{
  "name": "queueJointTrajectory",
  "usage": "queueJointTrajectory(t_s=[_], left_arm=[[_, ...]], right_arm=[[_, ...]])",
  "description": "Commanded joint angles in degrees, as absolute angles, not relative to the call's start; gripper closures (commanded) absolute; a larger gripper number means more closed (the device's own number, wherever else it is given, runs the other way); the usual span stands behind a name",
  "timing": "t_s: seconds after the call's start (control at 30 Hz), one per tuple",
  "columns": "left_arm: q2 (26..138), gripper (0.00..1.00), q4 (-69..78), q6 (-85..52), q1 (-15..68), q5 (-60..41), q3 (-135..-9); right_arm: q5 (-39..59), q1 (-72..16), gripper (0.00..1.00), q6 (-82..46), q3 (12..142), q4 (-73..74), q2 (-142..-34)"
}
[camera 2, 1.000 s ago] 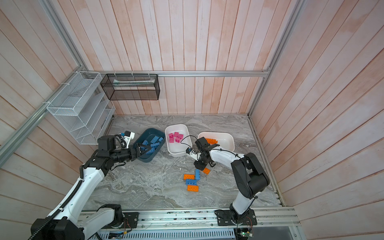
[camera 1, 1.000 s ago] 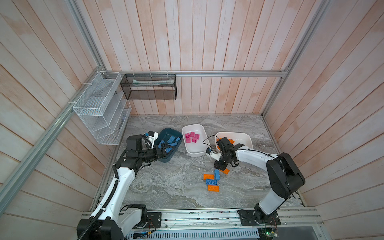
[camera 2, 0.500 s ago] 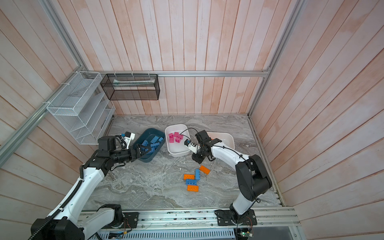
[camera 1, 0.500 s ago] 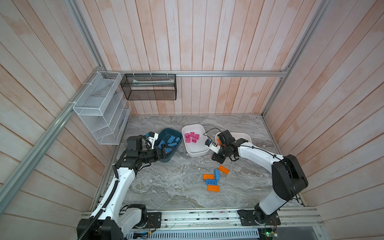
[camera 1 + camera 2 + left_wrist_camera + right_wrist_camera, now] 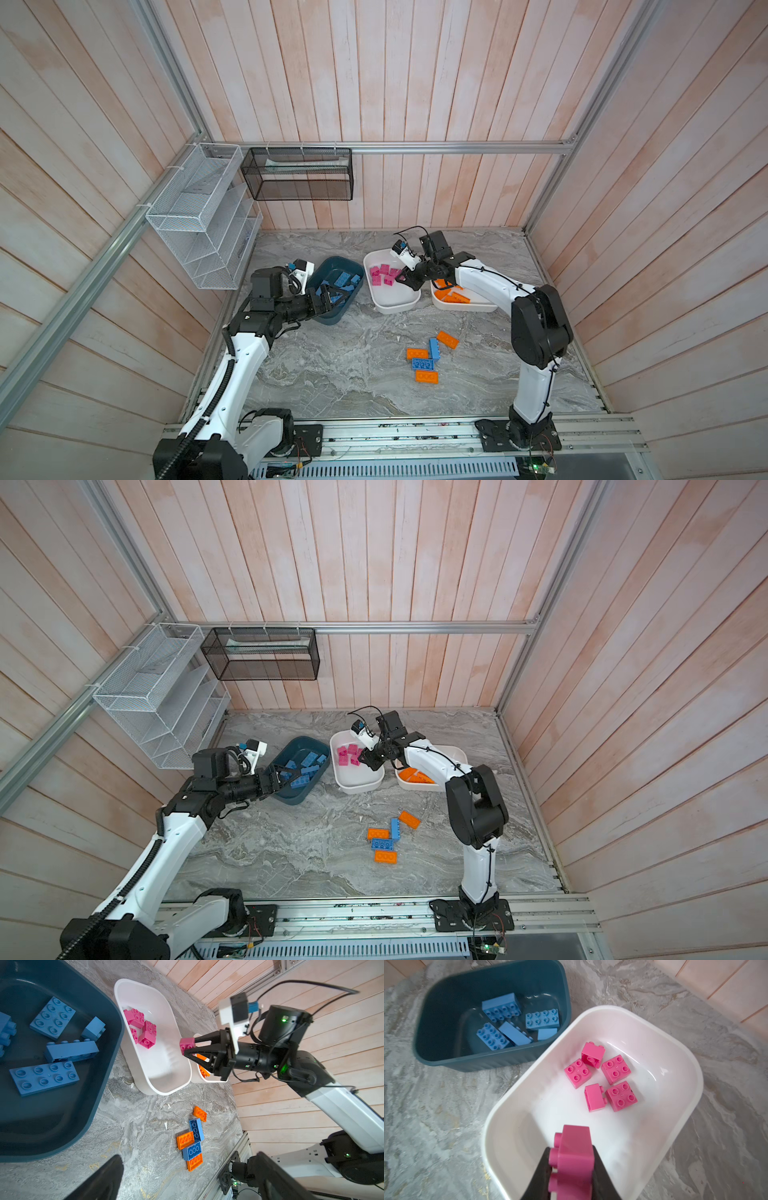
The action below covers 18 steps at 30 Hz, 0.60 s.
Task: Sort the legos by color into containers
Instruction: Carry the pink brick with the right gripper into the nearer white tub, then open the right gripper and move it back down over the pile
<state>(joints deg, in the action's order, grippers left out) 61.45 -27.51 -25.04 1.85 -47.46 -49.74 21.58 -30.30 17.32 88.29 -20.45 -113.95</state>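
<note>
The other pink legos already lie in the middle white container. My right gripper should move down toward the bare bottom of the middle white container beside them and release the pink lego.
My right gripper (image 5: 401, 279) is shut on a pink lego (image 5: 574, 1155) and holds it above the near end of the middle white container (image 5: 695, 1076). Several pink legos (image 5: 615, 1069) lie in that container. The dark teal container (image 5: 332, 321) holds several blue legos (image 5: 502, 1007). My left gripper (image 5: 332, 297) hovers open over its near rim, with nothing between its fingers (image 5: 108, 1176). The right white container (image 5: 478, 308) holds orange legos (image 5: 453, 296). Several loose legos lie on the table: orange ones (image 5: 426, 376) and blue ones (image 5: 423, 364).
A white wire-mesh rack (image 5: 199, 216) and a black mesh basket (image 5: 299, 174) hang on the wooden walls at the back left. An aluminium rail (image 5: 395, 432) with both arm bases runs along the front edge. Wooden walls close in the marble table on three sides.
My right gripper has risen from the table in front of the white containers and swung back and left over the middle container with the pink lego. The left arm has stayed still.
</note>
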Motion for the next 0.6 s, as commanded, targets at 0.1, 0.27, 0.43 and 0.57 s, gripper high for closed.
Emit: queueJointTrajectory(t_s=[0.1,0.27,0.43,0.57], left_arm=[[61.26,0.00,-28.65,-23.41,1.45,-46.49,-51.46],[60.96,0.00,-28.74,-23.54,1.41,-46.40,-50.75],[60.81,0.00,-29.66,-22.94,1.41,-46.31,-50.89],[60.63,0.00,-29.72,-23.00,1.41,-46.32,-50.32]], right_arm=[[12.16,-31.51,0.85,23.51,95.06,-24.19,-121.94],[8.12,-32.03,0.73,25.61,98.00,-24.98,-124.71],[6.87,-32.24,0.51,26.46,97.48,-25.96,-120.53],[11.96,-32.25,0.45,26.59,90.26,-25.69,-111.64]])
